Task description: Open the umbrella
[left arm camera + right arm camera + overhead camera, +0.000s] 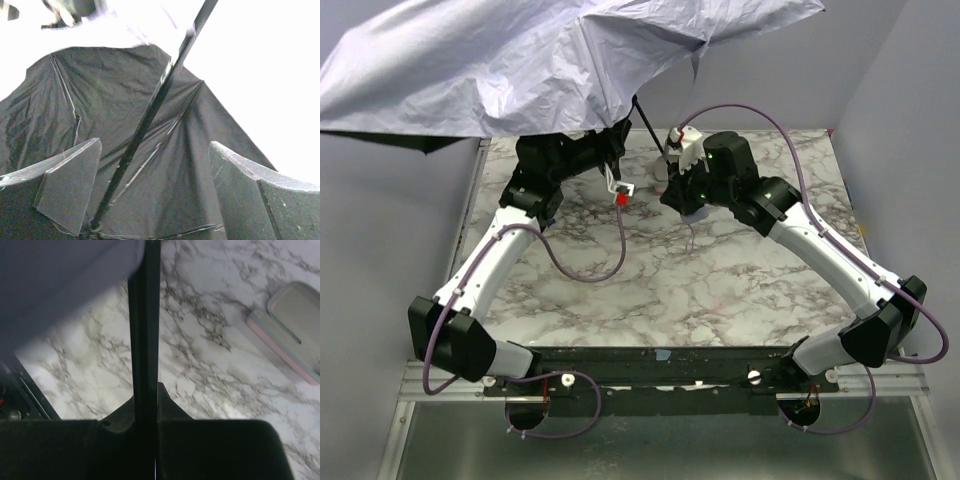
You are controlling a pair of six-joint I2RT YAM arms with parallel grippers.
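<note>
The umbrella is held by my right gripper only, so next I will turn my left gripper toward the right in the top view, move it onto the umbrella's pole below its canopy and close it.
The umbrella's canopy [520, 60] is spread wide over the table's far left, pale lavender-white outside. Its black inside [100, 115] fills the left wrist view. The thin black shaft [648, 125] slants down from the canopy to my right gripper [670, 172]. In the right wrist view that gripper [147, 415] is shut on the shaft [145, 330]. My left gripper [613, 150] is up under the canopy's edge. Its fingers [70, 185] stand wide apart, with the shaft [145, 125] running between them close to the left one, not gripped. The handle is just below my right gripper.
The marble table [670, 280] lies under both arms. A pale flat object with a pink edge [290, 330] lies on the marble behind the right gripper. A small red-and-white piece [621, 196] hangs below the left wrist. Grey walls stand close on both sides.
</note>
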